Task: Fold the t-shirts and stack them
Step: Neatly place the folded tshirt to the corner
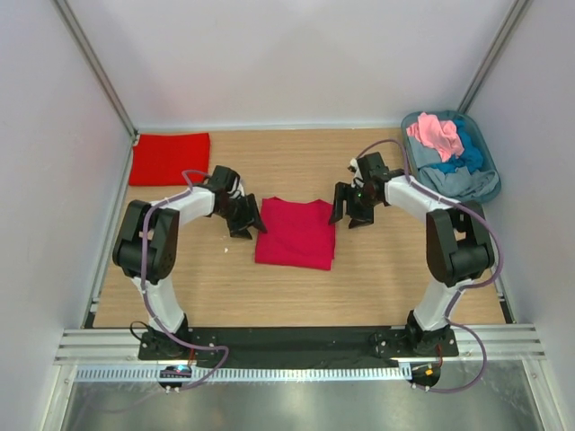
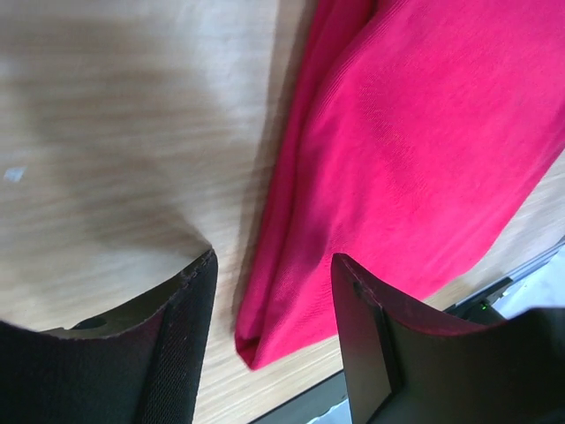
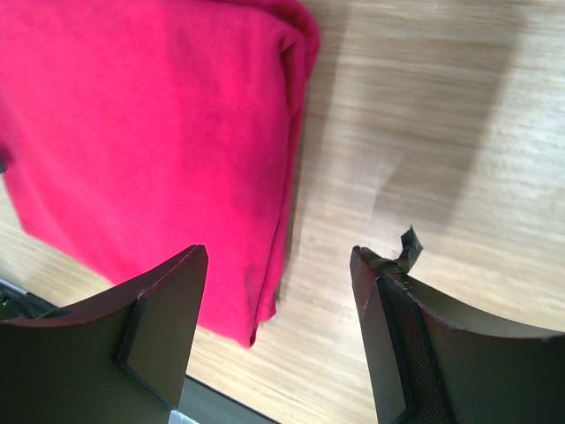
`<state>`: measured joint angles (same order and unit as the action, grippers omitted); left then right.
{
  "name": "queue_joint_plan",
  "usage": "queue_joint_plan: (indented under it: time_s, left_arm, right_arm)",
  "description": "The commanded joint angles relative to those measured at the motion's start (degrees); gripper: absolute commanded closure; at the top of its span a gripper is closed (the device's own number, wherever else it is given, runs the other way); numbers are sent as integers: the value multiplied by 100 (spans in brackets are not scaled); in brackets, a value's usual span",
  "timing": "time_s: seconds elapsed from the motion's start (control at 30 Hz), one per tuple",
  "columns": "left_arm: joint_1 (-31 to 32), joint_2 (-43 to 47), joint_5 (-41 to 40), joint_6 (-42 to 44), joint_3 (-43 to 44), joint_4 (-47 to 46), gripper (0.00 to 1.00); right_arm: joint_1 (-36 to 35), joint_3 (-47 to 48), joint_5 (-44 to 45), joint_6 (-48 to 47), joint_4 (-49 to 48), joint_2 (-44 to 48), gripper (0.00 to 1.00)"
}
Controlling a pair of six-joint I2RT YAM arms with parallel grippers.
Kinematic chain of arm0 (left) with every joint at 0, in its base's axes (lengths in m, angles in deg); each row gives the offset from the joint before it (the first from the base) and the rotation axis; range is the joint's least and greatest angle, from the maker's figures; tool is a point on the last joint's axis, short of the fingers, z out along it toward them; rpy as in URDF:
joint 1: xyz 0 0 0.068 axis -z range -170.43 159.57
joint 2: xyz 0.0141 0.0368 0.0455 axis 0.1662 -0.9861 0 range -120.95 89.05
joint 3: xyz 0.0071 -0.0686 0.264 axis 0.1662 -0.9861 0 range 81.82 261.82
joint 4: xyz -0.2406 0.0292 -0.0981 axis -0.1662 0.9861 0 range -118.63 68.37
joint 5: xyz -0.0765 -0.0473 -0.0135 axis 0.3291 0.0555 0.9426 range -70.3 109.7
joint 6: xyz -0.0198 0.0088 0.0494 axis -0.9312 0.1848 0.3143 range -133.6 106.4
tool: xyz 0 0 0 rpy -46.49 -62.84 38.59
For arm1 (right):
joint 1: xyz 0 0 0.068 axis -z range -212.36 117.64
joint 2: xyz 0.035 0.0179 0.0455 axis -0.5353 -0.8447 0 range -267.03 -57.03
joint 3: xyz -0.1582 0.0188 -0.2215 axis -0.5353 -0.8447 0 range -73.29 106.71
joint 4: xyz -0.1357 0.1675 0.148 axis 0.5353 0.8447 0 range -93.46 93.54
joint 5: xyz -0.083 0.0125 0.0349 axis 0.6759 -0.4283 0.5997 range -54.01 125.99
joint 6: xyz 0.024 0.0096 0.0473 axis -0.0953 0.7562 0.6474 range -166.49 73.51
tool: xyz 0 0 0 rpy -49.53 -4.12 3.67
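Observation:
The crimson t-shirt's folded edge has only its near end between my fingers, so my left gripper should slide outward and close around that edge's middle point(image 1: 268, 221) point(image 2: 292, 208).
A crimson t-shirt point(image 1: 296, 233) lies folded into a rectangle mid-table. My left gripper point(image 1: 248, 224) hangs open at its left edge. In the left wrist view that gripper point(image 2: 274, 305) straddles the shirt's folded edge point(image 2: 397, 159) without pinching it. At the shirt's right edge my right gripper point(image 1: 349, 215) is open too. The right wrist view shows the right gripper point(image 3: 278, 296) over the shirt's point(image 3: 150, 124) near corner, its jaws apart. A scarlet t-shirt point(image 1: 169, 158) lies folded at the back left. Pink point(image 1: 436, 133), blue point(image 1: 469, 157) and grey point(image 1: 458, 184) shirts are crumpled in the tub.
The grey-blue oval tub point(image 1: 476, 128) stands at the back right corner, close to the right arm. White walls enclose the table on three sides. A black rail point(image 1: 296, 341) with both arm bases runs along the near edge.

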<state>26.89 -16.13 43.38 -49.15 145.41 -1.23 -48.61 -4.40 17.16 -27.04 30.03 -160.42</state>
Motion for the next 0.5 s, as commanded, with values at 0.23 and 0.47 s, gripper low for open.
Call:
queue_joint_plan:
  time_s: [0.23,0.47]
  left_arm:
    - [-1,-476,-250,-145,127,-463,47]
    - [148,-792,-223,-286,259,-613,48]
  right_arm:
    - [34,-42,-68,-11,122,917,27]
    - [25,-120,-130,69,254,1251,27]
